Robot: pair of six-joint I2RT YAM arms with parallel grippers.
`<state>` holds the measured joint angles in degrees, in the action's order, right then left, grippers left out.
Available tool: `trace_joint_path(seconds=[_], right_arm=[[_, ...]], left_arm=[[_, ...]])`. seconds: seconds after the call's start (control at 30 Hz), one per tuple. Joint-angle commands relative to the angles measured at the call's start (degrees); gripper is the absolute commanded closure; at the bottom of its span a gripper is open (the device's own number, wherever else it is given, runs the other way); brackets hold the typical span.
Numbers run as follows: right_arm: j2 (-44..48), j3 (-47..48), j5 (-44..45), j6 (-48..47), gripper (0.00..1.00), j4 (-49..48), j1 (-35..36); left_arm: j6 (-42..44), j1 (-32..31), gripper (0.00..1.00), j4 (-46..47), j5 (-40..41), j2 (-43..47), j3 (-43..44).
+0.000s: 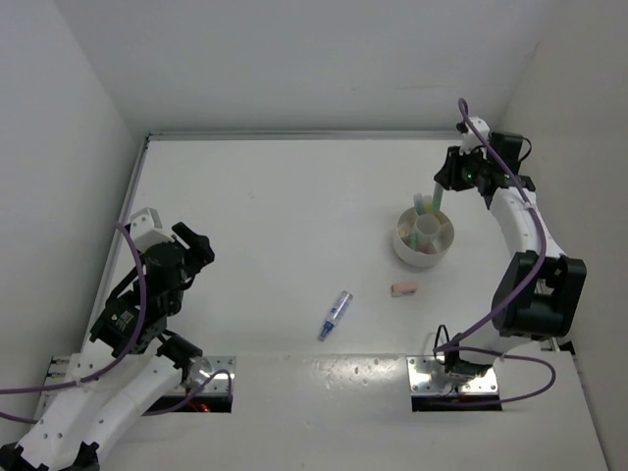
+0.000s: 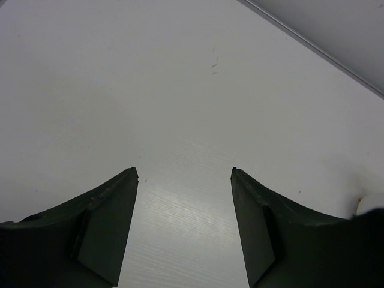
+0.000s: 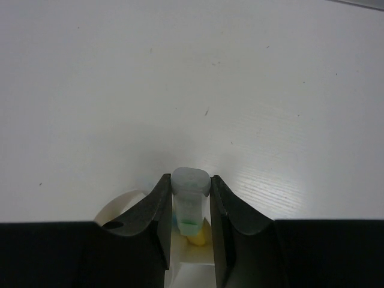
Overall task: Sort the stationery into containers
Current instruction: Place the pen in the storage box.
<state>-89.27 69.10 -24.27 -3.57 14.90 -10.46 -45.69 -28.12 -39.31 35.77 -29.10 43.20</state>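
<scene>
Next, my right gripper lowers and eases back toward the bowl's section with the yellow pen (image 1: 437, 215) (image 3: 199, 238) to release the green pen, whose lower end hangs there.
The white divided bowl (image 1: 424, 237) stands at the right of the table with pens standing in it. My right gripper (image 1: 446, 184) is above its far rim, shut on a green pen (image 1: 438, 201) held upright over a compartment. In the right wrist view the fingers (image 3: 191, 186) clamp the pen's pale cap (image 3: 191, 193), with a yellow pen (image 3: 199, 238) and the bowl rim (image 3: 120, 205) below. A purple-blue pen (image 1: 336, 315) and a pink eraser block (image 1: 404, 288) lie on the table. My left gripper (image 1: 201, 250) is open and empty at the left, over bare table (image 2: 185, 174).
Two square metal plates (image 1: 211, 371) (image 1: 432, 373) sit at the near edge by the arm bases. White walls close the table at the left, back and right. A purple cable loops along each arm.
</scene>
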Motion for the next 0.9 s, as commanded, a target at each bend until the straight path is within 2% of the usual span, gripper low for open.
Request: trace_joint_path(seconds=[0.0, 0.53, 0.57, 0.6, 0.7, 0.73, 0.87], right_arm=[[0.3, -1.8, -1.8, 0.5, 1.00, -4.4, -0.8], [4.2, -14.4, -4.0, -4.7, 0.98, -11.3, -0.8], [4.2, -14.4, -4.0, -5.2, 0.93, -10.7, -0.8], [4.2, -14.4, -4.0, -5.9, 0.73, -10.7, -0.8], [5.9, -13.9, -4.6, -5.9, 0.51, -9.3, -0.8], [6.5, -13.9, -4.6, -5.9, 0.39, -9.3, -0.8], [10.4, -10.9, -3.4, -6.5, 0.38, -7.3, -0.8]], left_arm=[[0.4, 0.6, 0.31, 1.8, -0.4, 0.5, -0.1], [0.4, 0.6, 0.31, 2.3, -0.4, 0.5, -0.7], [0.4, 0.6, 0.31, 2.3, -0.4, 0.5, -0.7], [0.4, 0.6, 0.31, 2.3, -0.4, 0.5, -0.7], [0.4, 0.6, 0.31, 2.3, -0.4, 0.5, -0.7], [0.4, 0.6, 0.31, 2.3, -0.4, 0.5, -0.7], [1.0, 0.6, 0.31, 2.3, -1.0, 0.5, -0.7]])
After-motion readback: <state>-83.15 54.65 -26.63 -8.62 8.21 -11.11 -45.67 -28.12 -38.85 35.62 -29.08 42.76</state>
